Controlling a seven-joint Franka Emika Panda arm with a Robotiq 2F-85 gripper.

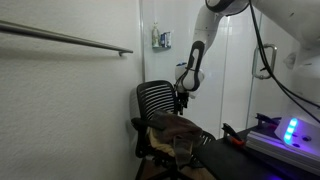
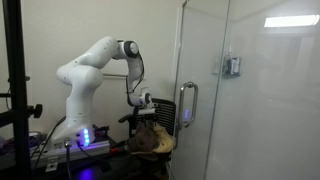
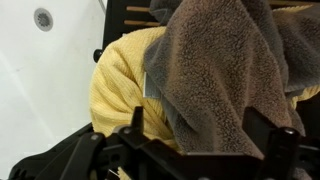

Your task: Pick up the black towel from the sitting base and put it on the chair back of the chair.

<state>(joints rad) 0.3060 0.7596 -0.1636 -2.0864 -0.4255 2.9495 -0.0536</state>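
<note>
My gripper comes down onto the fold of the dark towel beside the yellow towel [image 3: 120, 80] next.
The dark grey-brown towel [image 3: 220, 60] lies bunched on the seat of the black mesh chair, on top of a yellow towel [image 3: 120, 80]. In both exterior views the pile shows as a brown heap [image 1: 175, 125] [image 2: 150, 140] on the seat. The chair back [image 1: 155, 98] stands upright behind it, bare. My gripper [image 3: 200, 125] is open, its two black fingers wide apart on either side of a fold of the dark towel. In the exterior views it [image 1: 182, 98] [image 2: 147, 108] points down just above the heap.
A white wall with a metal rail [image 1: 70, 38] is close beside the chair. A glass door with a handle [image 2: 187, 105] stands beside the chair. A blue light [image 1: 290, 130] shines on the robot base.
</note>
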